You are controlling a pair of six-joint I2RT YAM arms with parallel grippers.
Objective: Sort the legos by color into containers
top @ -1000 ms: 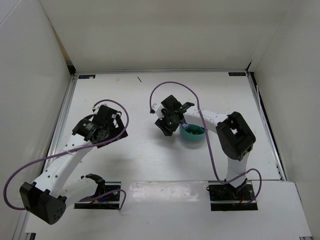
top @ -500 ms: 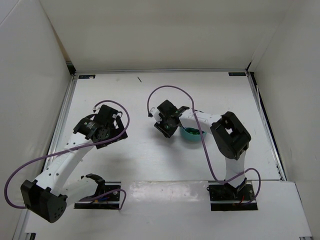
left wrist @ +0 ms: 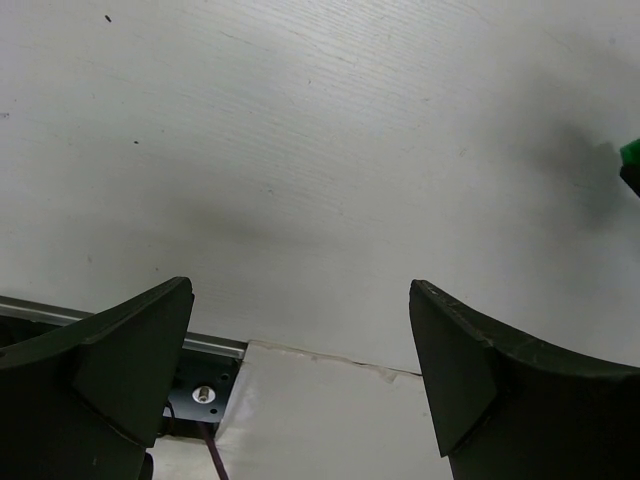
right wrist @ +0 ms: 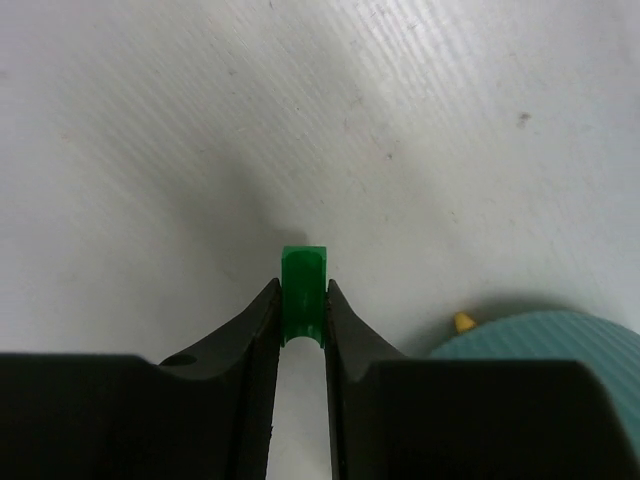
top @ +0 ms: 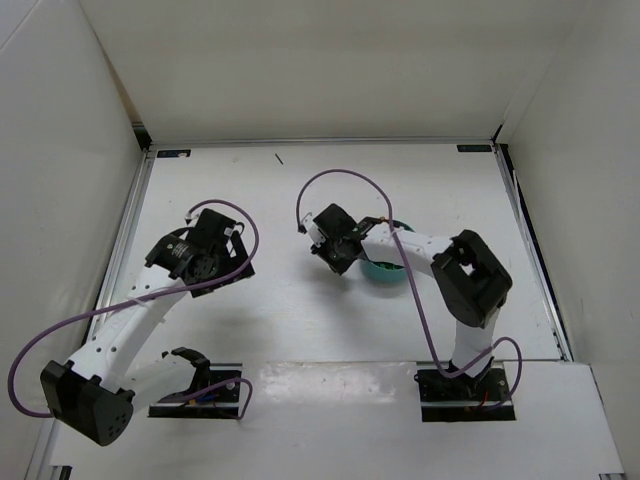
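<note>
The teal bowl (top: 385,270) (right wrist: 560,338) is to the right of my right gripper in the top view, so I will go up past the bowl's side, move over the bowl and let go of the lego.
My right gripper (right wrist: 303,300) is shut on a small green lego (right wrist: 303,285), held just above the white table. In the top view this gripper (top: 337,258) sits just left of the teal bowl (top: 385,270), which my right forearm partly covers. In the right wrist view the bowl's outer wall (right wrist: 545,335) shows at the lower right, with an orange-brown lego (right wrist: 463,322) at its edge. The bowl's compartments and the other legos are hidden. My left gripper (left wrist: 300,290) is open and empty over bare table; in the top view it (top: 212,268) is at the left.
The white table (top: 280,310) is walled at the back and both sides. A taped white strip (left wrist: 320,410) and the arm base mounts (top: 200,390) run along the near edge. A green speck (left wrist: 630,152) shows at the right edge of the left wrist view.
My right gripper has shifted slightly left and its forearm has swung over the bowl, hiding more of it. The left arm has barely moved.
</note>
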